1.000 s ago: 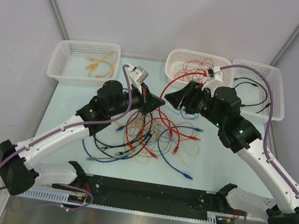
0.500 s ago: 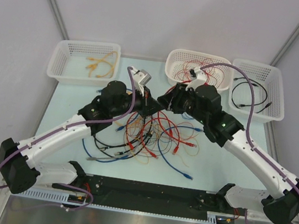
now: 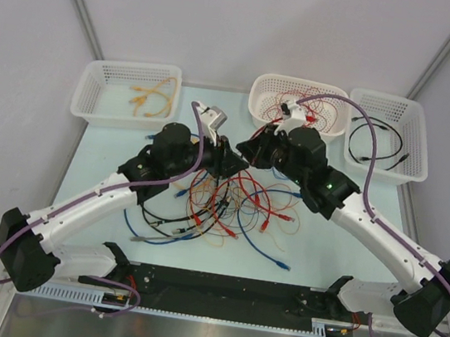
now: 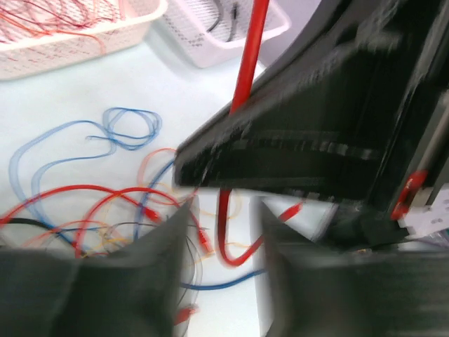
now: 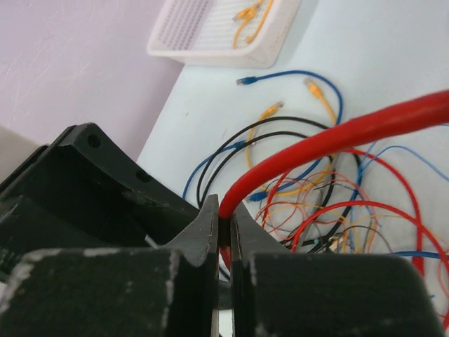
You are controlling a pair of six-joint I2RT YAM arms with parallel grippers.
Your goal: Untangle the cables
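Note:
My right gripper is to carry the thick red cable outward over the middle basket (image 3: 300, 105) next, away from the open left gripper, because red cables already lie in that basket.
The cables (image 3: 232, 205) lie in a tangle of red, orange, blue and black loops on the table between the two arms. Above its far edge my two grippers meet tip to tip. My right gripper (image 3: 245, 149) (image 5: 224, 209) is shut on a thick red cable (image 5: 337, 137), which arcs away to the right. My left gripper (image 3: 231, 162) (image 4: 224, 209) stands open. The same red cable (image 4: 226, 228) hangs loose in the gap between its fingers, touching neither. The right gripper's black body (image 4: 316, 140) fills that view just above.
Three white baskets stand along the far edge: the left one (image 3: 92, 100) holds yellow-orange cables, the middle one (image 3: 259, 106) thin red ones, the right one (image 3: 410, 161) a black one. A blue cable (image 3: 267, 254) trails toward the near edge.
My right arm swung left to meet the left gripper and closed on the red cable. The left gripper, shut before, opened and let go of it.

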